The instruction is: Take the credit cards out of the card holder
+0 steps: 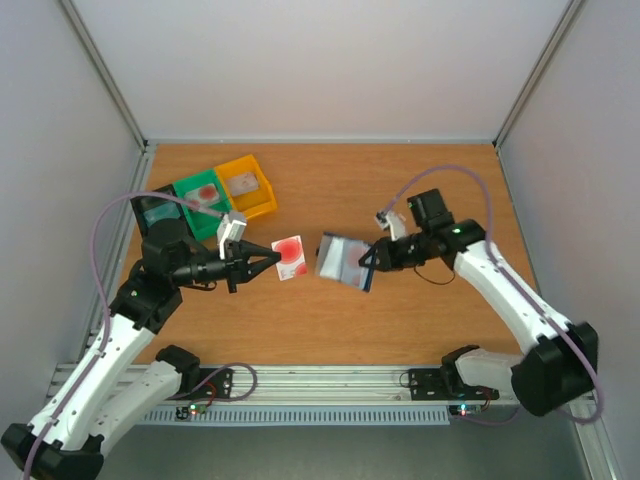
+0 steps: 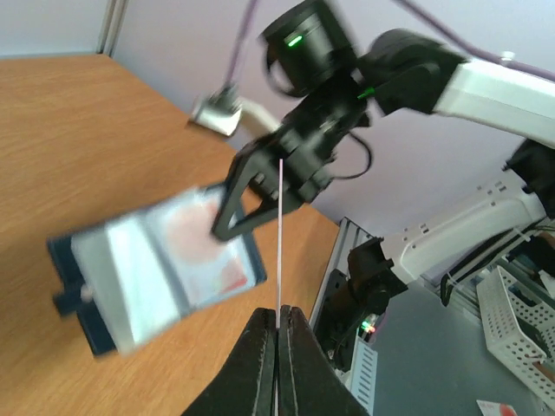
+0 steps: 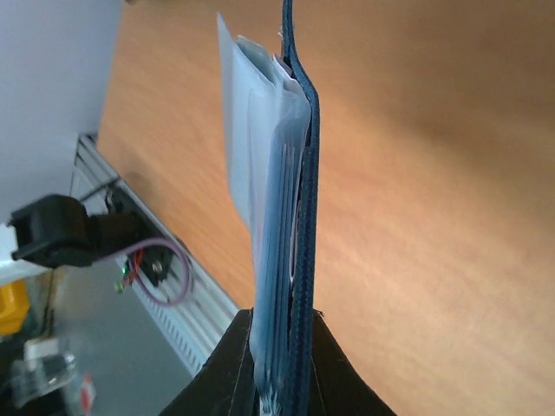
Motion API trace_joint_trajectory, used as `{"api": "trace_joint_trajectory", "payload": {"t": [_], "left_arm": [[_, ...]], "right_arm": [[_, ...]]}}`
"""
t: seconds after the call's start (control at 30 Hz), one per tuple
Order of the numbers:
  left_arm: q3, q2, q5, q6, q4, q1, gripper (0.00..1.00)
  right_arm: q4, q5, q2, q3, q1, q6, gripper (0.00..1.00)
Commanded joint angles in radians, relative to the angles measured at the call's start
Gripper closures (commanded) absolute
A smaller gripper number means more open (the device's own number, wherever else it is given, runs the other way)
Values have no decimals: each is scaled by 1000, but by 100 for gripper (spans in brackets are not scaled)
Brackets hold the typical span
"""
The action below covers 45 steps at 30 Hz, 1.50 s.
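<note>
The navy card holder (image 1: 342, 260) should be released on bare tabletop next, so my right gripper will move down and back, since that spot is below the gripper, toward the bar.
A pale credit card (image 1: 290, 257) with a red blotch is pinched at one end by my left gripper (image 1: 274, 258), which is shut on it above the table's middle. In the left wrist view the card (image 2: 282, 234) shows edge-on as a thin white line rising from the closed fingers (image 2: 260, 355). Just right of it, a narrow gap away, the open navy card holder (image 1: 342, 260) hangs from my right gripper (image 1: 368, 262), which is shut on its edge. The right wrist view shows the holder (image 3: 299, 199) edge-on, pale pockets to the left, between the fingers (image 3: 230, 364).
At the back left stand a green bin (image 1: 196, 215) with a red card, a yellow bin (image 1: 260, 204) with a pale item, and a dark bin (image 1: 154, 214). Walls close in on both sides. An aluminium rail (image 1: 330, 380) runs along the near edge.
</note>
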Motion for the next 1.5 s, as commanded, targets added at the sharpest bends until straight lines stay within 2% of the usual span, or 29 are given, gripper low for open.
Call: {"api": "trace_joint_trajectory", "payload": {"t": [0.0, 0.13, 0.23, 0.27, 0.33, 0.37, 0.4, 0.5, 0.57, 0.6, 0.63, 0.7, 0.8, 0.87, 0.93, 1.0, 1.1, 1.2, 1.27, 1.43, 1.47], "left_arm": [[-19, -15, 77, 45, 26, 7, 100], [-30, -7, 111, 38, 50, 5, 100], [-28, -1, 129, 17, 70, 5, 100], [-26, 1, 131, 12, 71, 4, 100], [-23, 2, 136, 9, 70, 4, 100], [-23, 2, 137, 8, 70, 4, 100], [-23, 2, 139, 6, 70, 4, 100], [-23, 5, 155, 10, 72, 1, 100], [-27, 6, 170, 23, 82, -7, 100], [-29, 7, 178, 30, 91, -13, 100], [-33, 9, 184, 34, 98, -21, 100], [-38, 11, 203, 41, 105, -35, 100], [-35, 13, 248, 61, 98, -59, 100], [-29, 15, 271, 89, 78, -70, 100], [-20, 17, 283, 115, 50, -78, 100], [-7, 19, 292, 162, -5, -86, 100], [12, 24, 297, 227, -53, -98, 100], [20, 34, 297, 241, -56, -105, 100], [23, 39, 296, 241, -53, -108, 100], [28, 45, 291, 233, -49, -113, 100], [28, 44, 282, 228, -46, -113, 100]], "right_arm": [[96, -155, 100, -134, -3, 113, 99], [172, -246, 218, -214, -3, 126, 99], [144, -213, 302, -226, -9, 108, 99], [129, -193, 319, -226, -18, 105, 94], [86, -109, 331, -221, -43, 108, 72], [43, 1, 325, -200, -52, 108, 53], [-14, 93, 307, -180, -58, 110, 43], [-127, 331, 188, -83, -57, 128, 26], [-188, 423, 107, 22, -36, 113, 16], [-205, 436, 77, 76, -12, 88, 6], [-217, 429, 55, 135, 27, 53, 2], [-235, 383, 32, 251, 161, -57, 2], [-224, 177, 13, 396, 382, -235, 2], [-196, 61, 22, 446, 452, -278, 1], [-210, -52, 52, 491, 464, -309, 1], [-224, -87, 84, 524, 489, -327, 1], [-261, 32, 150, 582, 550, -321, 5], [-285, 78, 186, 620, 575, -317, 19], [-276, 80, 185, 617, 575, -308, 32], [-282, 107, 186, 591, 575, -273, 95], [-277, 127, 179, 585, 575, -259, 98]]}}
